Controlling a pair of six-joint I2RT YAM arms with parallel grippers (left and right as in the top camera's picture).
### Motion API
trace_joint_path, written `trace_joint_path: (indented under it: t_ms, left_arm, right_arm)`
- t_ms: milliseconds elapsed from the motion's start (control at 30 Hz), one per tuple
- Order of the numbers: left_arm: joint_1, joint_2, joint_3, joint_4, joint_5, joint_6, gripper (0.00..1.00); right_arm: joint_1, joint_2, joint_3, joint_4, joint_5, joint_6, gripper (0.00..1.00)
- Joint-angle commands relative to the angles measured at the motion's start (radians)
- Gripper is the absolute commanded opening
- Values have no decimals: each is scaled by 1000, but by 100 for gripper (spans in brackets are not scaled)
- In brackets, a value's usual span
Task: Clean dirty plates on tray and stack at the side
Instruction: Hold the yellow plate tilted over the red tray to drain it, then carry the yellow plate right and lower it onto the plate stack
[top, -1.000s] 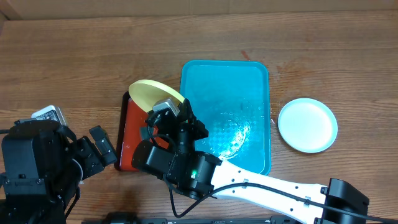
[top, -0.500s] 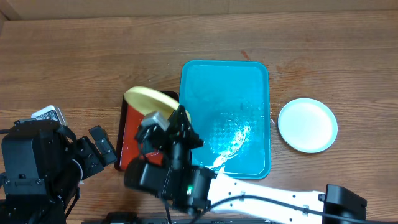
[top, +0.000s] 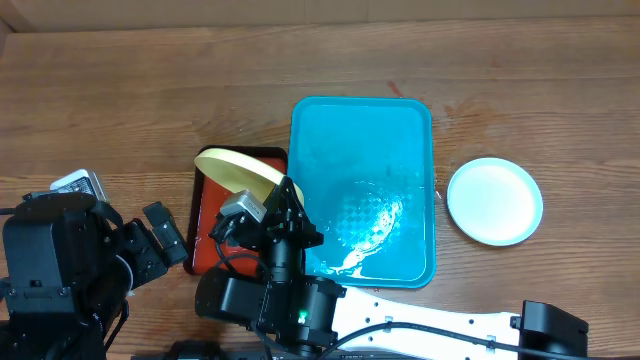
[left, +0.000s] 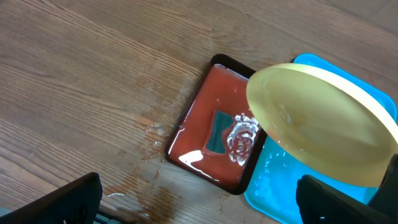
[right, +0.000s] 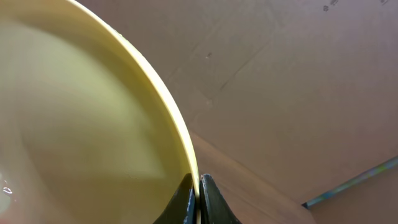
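Note:
My right gripper swings past the turquoise tray (top: 360, 130) next, levels the tilted plate and lowers it onto the blue-white plate (top: 494, 200), because that one lies clear of both trays.
My right gripper (top: 284, 192) is shut on the rim of a pale yellow-green plate (top: 236, 168). It holds the plate tilted steeply on edge over the far end of the red tray (top: 206, 232). In the right wrist view the plate (right: 81, 124) fills the left side, its rim pinched between the right gripper's (right: 199, 200) fingers. The left wrist view shows this plate (left: 323, 130) hanging above both trays. The turquoise tray (top: 360, 130) is wet and holds no plate. A blue-white plate (top: 494, 200) lies on the table to its right. My left gripper (top: 168, 232) stays open left of the red tray, holding nothing.
The red tray (left: 211, 134) has a black rim and holds water with a dark greenish patch (left: 216, 132). Water is spilled on the wood (left: 149, 186) beside it. The turquoise tray (left: 280, 193) touches the red tray's right side. The left arm's wrist and gripper fill the near left corner.
My right gripper has carried the yellow-green plate leftward and nearer, keeping it above the red tray and tipping it more on edge. The left arm has not moved.

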Motion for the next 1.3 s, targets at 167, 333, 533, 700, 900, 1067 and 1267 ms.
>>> trace_joint_path:
  t_ms: [167,333,533,700,900,1067,1267]
  left_arm:
    - [-2,-6,3,4,-13,8,100]
    - [-2,-6,3,4,-13,8,100]
    - [-2,-6,3,4,-13,8,100]
    - [-2,-6,3,4,-13,8,100]
    - [-2,-6,3,4,-13,8,100]
    - [-2,-6,3,4,-13,8,100]
    - [-2,-6,3,4,-13,8,100]
  right_arm:
    - [-3,-13,21,8,29,3,4]
    - [-7,-13,21,11,21,5,4]
    - [-90,-13,21,31,-110,140,4]
    - [-300,-13,21,-22,-724,338,4]
    - [-623,-84,22,-68,-1378,432,4]
    - [-907,-186,22,-199,-1556,469,4]
    - [-1286,-220,19,-549,-1535,468,4]
